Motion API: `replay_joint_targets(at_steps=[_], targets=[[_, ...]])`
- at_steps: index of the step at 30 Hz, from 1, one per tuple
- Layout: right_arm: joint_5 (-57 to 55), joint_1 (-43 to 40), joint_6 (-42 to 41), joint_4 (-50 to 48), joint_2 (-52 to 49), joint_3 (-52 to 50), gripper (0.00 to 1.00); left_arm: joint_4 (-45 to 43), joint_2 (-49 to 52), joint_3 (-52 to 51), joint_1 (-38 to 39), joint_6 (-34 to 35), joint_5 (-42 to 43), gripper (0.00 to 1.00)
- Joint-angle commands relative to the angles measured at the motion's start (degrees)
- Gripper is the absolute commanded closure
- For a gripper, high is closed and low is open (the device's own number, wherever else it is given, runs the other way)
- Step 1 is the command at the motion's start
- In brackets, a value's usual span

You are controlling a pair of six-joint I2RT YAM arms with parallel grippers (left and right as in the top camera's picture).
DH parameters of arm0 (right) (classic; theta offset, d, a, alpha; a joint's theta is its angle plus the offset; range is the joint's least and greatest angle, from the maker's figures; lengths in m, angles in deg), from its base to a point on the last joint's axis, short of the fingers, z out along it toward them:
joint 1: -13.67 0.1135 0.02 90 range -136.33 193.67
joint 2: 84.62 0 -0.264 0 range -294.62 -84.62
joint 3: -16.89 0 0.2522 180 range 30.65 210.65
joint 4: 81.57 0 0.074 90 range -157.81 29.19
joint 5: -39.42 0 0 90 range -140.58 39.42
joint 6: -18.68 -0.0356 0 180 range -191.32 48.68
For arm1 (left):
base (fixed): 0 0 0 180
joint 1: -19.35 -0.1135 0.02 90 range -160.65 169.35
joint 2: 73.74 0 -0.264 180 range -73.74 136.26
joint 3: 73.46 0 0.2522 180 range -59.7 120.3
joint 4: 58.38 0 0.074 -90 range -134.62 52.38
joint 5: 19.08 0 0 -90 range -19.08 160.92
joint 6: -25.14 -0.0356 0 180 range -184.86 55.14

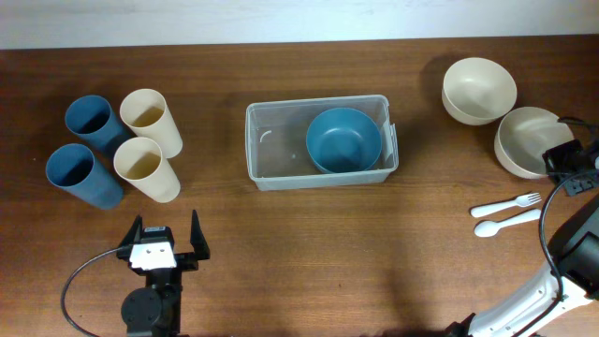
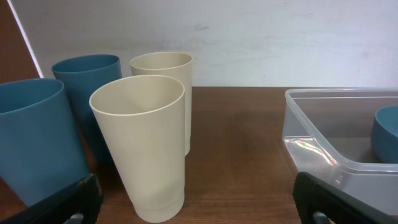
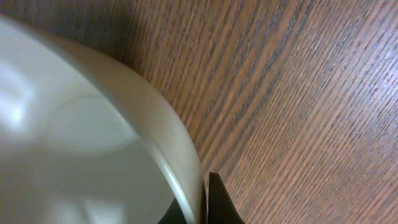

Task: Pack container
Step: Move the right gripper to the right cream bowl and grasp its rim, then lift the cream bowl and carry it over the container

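Observation:
Next, my right gripper lifts, shifts left in the overhead view and goes down to release the cream bowl in the blue bowl (image 1: 343, 140), which stands open and empty.
The clear plastic container (image 1: 271, 154) sits at the table's middle with a blue bowl (image 1: 343, 140) in its right half. It also shows in the left wrist view (image 2: 323, 152), with the blue bowl's edge (image 2: 387, 132). Two cream bowls stand at the far right, one behind (image 1: 478, 90) and one in front (image 1: 524, 140). My right gripper (image 1: 564, 159) is shut on the front cream bowl's right rim (image 3: 81, 137), its fingers (image 3: 202, 202) pinching the wall. My left gripper (image 1: 168, 245) is open and empty at the front left, facing the cups.
Two blue cups (image 1: 94, 122) (image 1: 80, 173) and two cream cups (image 1: 150, 120) (image 1: 145, 168) stand at the left; the nearest cream cup (image 2: 143, 143) is just ahead of my left fingers. A white fork (image 1: 510, 202) and spoon (image 1: 501, 225) lie at the right front.

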Motion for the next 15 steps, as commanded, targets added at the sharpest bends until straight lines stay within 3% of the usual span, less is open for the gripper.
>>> replay_joint_targets(at_steps=[1,9,15], targets=[[-0.52,-0.26,-0.55,1.4,-0.39,1.33,0.96,0.28,-0.44,-0.13,-0.24,-0.87,0.61,0.0],[1.95,-4.13,-0.66,10.62,0.57,9.31,0.96,0.28,-0.44,-0.13,-0.24,-0.87,0.61,0.0],[18.75,-9.92,-1.75,12.15,2.64,11.13,0.96,0.28,-0.44,-0.13,-0.24,-0.87,0.61,0.0]])
